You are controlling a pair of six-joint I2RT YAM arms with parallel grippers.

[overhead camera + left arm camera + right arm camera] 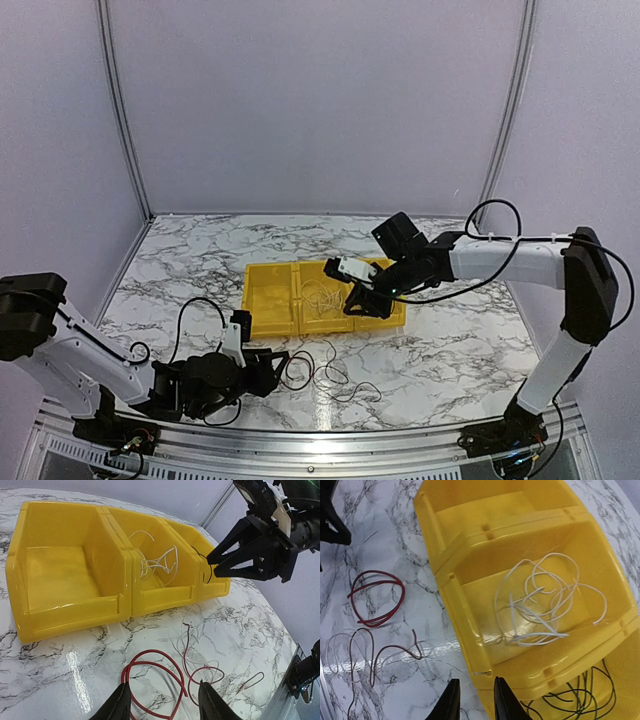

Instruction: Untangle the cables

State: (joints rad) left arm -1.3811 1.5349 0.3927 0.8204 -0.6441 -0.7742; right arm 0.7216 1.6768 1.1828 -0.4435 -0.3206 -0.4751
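Note:
The right gripper moves down and back from the bin onto the pale wire's bin-side end (pixel 332 347) (pixel 422 642) next, since that end lies below it, toward my base.
A yellow three-compartment bin (pixel 268 300) sits mid-table. White wires (pixel 535 640) lie in its middle compartment (pixel 162 562) and black wires (pixel 580 695) in its right one. A thick red wire loop (pixel 149 650) and thin dark-red and pale wires (pixel 185 657) lie tangled on the marble in front of the bin (pixel 335 375). My left gripper (pixel 163 685) is open and empty, low over the table, with the red loop between its fingers. My right gripper (pixel 476 682) is open and empty above the bin's front wall (pixel 362 300).
The bin's left compartment (pixel 485 515) holds nothing. The marble table (pixel 200 260) ends at a metal rail along the near edge (pixel 300 440). Grey walls stand behind and at both sides. The right gripper shows in the left wrist view (pixel 211 567) above the bin's right end.

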